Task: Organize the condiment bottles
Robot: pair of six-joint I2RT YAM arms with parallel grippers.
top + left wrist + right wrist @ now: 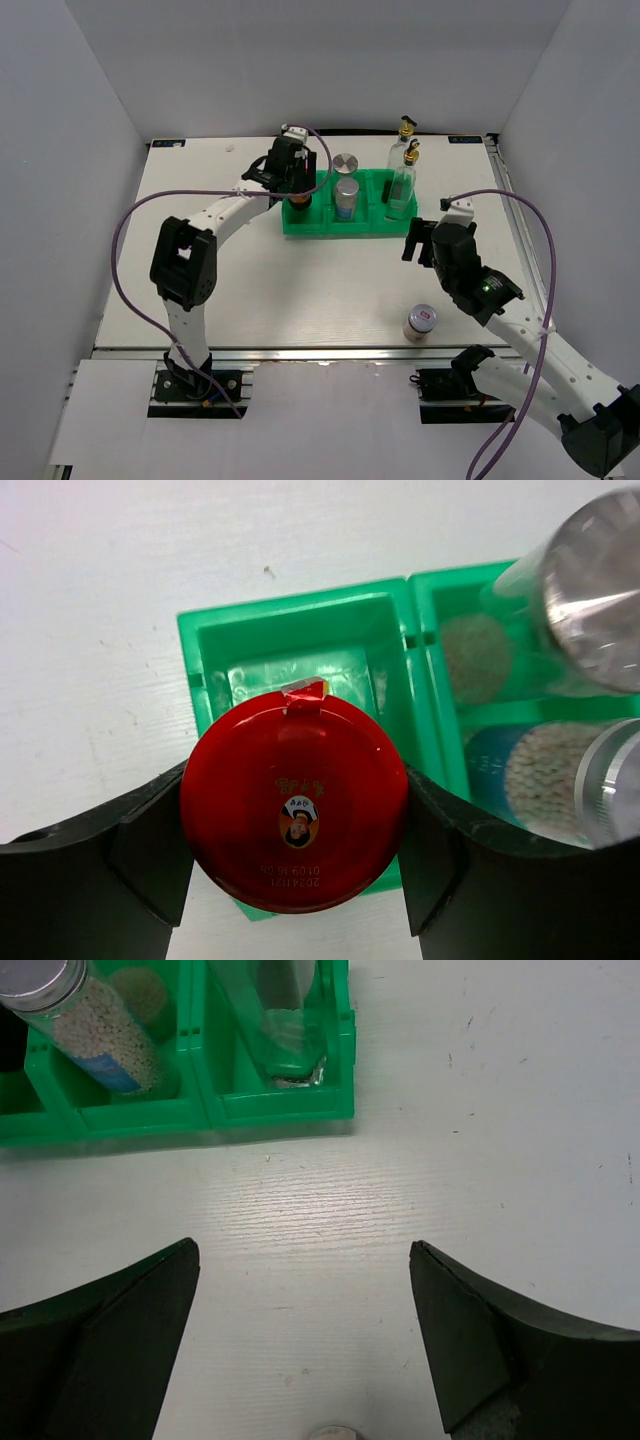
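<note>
The far part of the tray's section beneath point(302, 669) is empty, so next I will move the dark jar with the red lid outward and down into that part with my left gripper.
My left gripper point(296, 188) is shut on the red-lidded dark jar point(293, 800), a finger pressed against each side of the lid. It holds the jar over the near part of the left compartment of the green tray point(290, 645). Two silver-lidded shakers point(346, 195) stand in the middle compartment. A clear glass bottle with a gold spout point(403, 182) stands in the right compartment, with a second one point(405, 135) just behind it. A white-lidded shaker point(421, 322) stands alone on the table at the near right. My right gripper point(418, 240) is open and empty between that shaker and the tray.
The green tray point(320, 228) sits at the middle back of the white table. In the right wrist view its front wall point(280, 1110) lies ahead of the open fingers point(150, 1300). Grey walls close in both sides and the back.
</note>
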